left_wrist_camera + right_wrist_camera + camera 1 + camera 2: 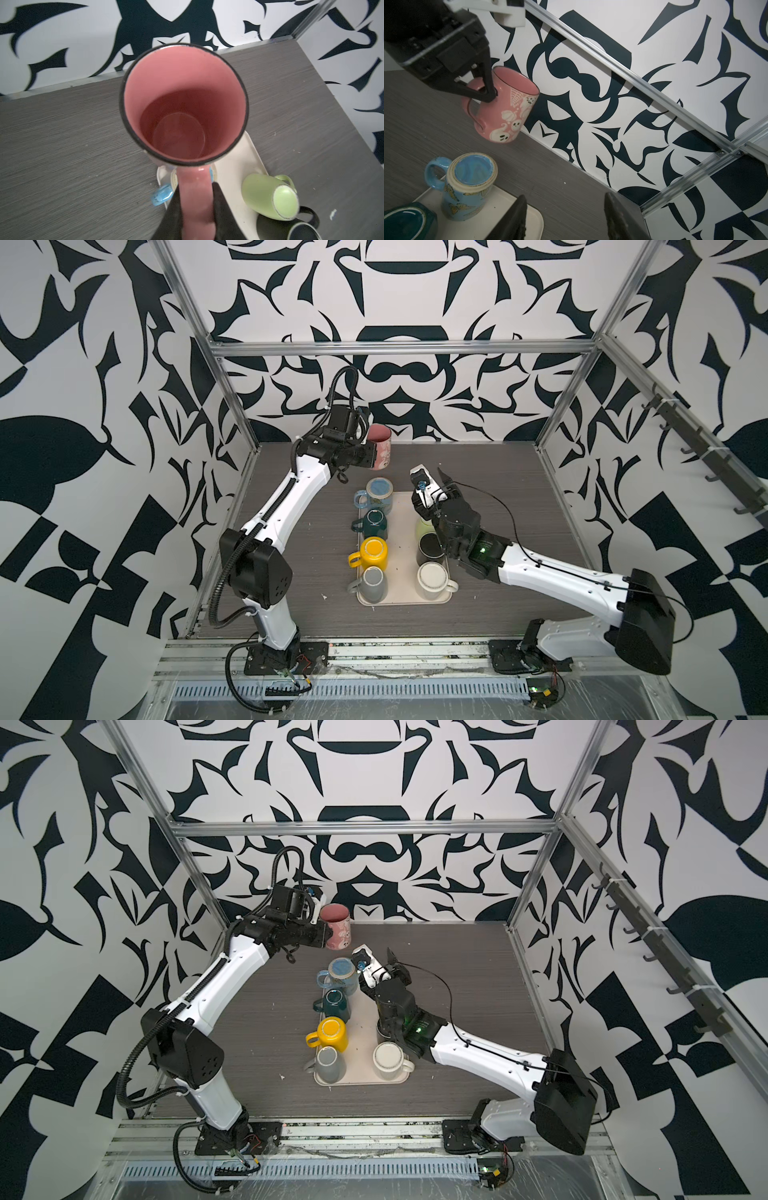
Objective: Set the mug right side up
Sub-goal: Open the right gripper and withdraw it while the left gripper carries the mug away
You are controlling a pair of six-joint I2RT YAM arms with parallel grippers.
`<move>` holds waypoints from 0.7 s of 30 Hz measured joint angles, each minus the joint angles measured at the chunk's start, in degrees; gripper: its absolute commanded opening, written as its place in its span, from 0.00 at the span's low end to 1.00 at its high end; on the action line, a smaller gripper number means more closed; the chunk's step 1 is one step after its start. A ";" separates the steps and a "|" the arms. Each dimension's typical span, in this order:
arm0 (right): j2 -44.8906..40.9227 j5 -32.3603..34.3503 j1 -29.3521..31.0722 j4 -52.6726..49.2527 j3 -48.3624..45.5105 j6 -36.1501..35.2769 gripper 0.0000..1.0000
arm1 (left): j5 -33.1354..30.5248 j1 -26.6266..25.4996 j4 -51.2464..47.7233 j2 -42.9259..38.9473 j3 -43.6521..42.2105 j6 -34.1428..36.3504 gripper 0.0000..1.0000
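I should lower my left gripper away from the tray's far end onto the bare table and release the mug's handle there, since the mug already has its opening up.
The pink mug (pixel 380 448) (pixel 337 925) with white ghost drawings hangs mouth up over the back of the table. My left gripper (pixel 371 456) (pixel 328 936) (pixel 196 185) is shut on the mug's handle, and the left wrist view looks straight down into its empty pink inside (pixel 185 104). From the right wrist, the mug (pixel 504 108) and the left fingers (pixel 490 97) on its handle both show. My right gripper (pixel 432 481) (pixel 376 963) (pixel 564 197) is open and empty, above the tray's far end, to the right of the mug and nearer than it.
A cream tray (pixel 401 556) (pixel 512 205) holds several upside-down mugs: blue butterfly (pixel 379 493) (pixel 469 187), dark teal (pixel 374 522), yellow (pixel 374 553), grey (pixel 372 583), white (pixel 432 580), black (pixel 430 549) and green (pixel 268 197). Patterned walls and metal frame posts close in the table.
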 measured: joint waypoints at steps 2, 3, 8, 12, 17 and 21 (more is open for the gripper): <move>-0.50 -0.28 -0.20 -4.00 0.04 4.72 0.65 | -1.60 1.22 2.08 -1.60 -2.71 0.42 0.00; -0.59 -0.59 -0.48 -5.68 0.09 6.60 0.66 | -2.14 1.84 2.97 -2.23 -3.89 0.55 0.00; -0.33 -5.51 -2.82 -15.91 0.85 17.81 0.67 | -3.96 5.75 8.61 -4.92 -10.97 1.16 0.00; -0.07 -9.92 -5.66 -20.17 1.38 25.07 0.67 | -4.79 8.41 12.87 -5.31 -15.96 2.43 0.00; -0.04 -13.35 -7.43 -21.84 1.38 30.75 0.67 | -6.43 10.21 16.41 -5.31 -20.57 4.24 0.00; 0.20 -14.86 -7.65 -21.88 1.36 33.40 0.67 | -6.67 10.97 21.64 -5.31 -24.30 4.94 0.00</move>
